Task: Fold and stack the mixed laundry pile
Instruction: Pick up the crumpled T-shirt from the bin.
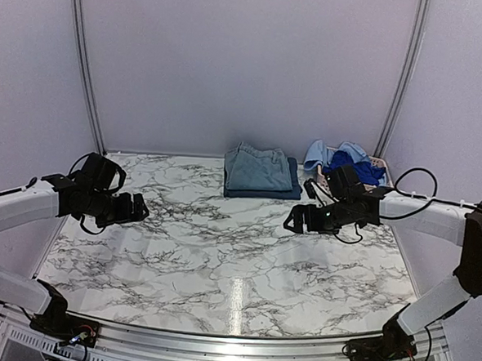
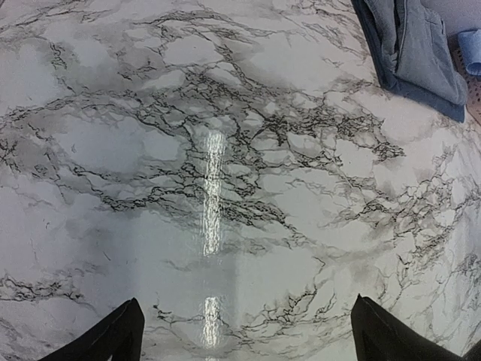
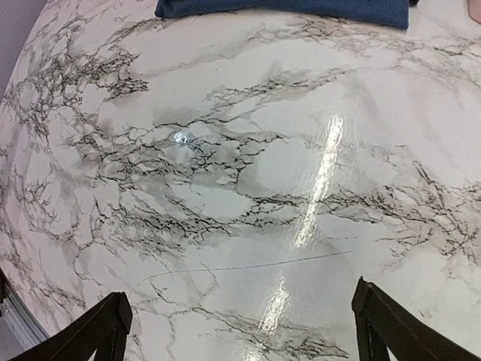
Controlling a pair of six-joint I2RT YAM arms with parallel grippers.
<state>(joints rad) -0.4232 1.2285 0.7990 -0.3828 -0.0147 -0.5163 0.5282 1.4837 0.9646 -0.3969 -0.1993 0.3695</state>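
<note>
I will move my right gripper outward and to the right in the top view next, then down onto the royal-blue garment (image 1: 361, 167) exposed in the pink basket.
A folded stack sits at the back middle of the marble table (image 1: 220, 261): faded denim (image 1: 256, 167) on top of a navy piece (image 1: 293, 189). The same denim (image 2: 409, 45) shows in the left wrist view's top right corner, and the navy piece (image 3: 301, 7) lies along the right wrist view's top edge. The rest of the laundry pile, light-blue (image 1: 316, 152) and royal-blue (image 1: 356, 165) garments, lies heaped in the pink basket (image 1: 383, 163). My left gripper (image 1: 139, 209) (image 2: 248, 331) hovers open over bare table at the left. Open and empty too, my right gripper (image 1: 291, 221) (image 3: 242, 322) hangs just in front of the basket.
The basket stands in the back right corner against the wall. Grey walls enclose the table on three sides. A metal rail (image 1: 231, 343) runs along the near edge by the arm bases. A black cable (image 1: 412, 187) loops off the right arm.
</note>
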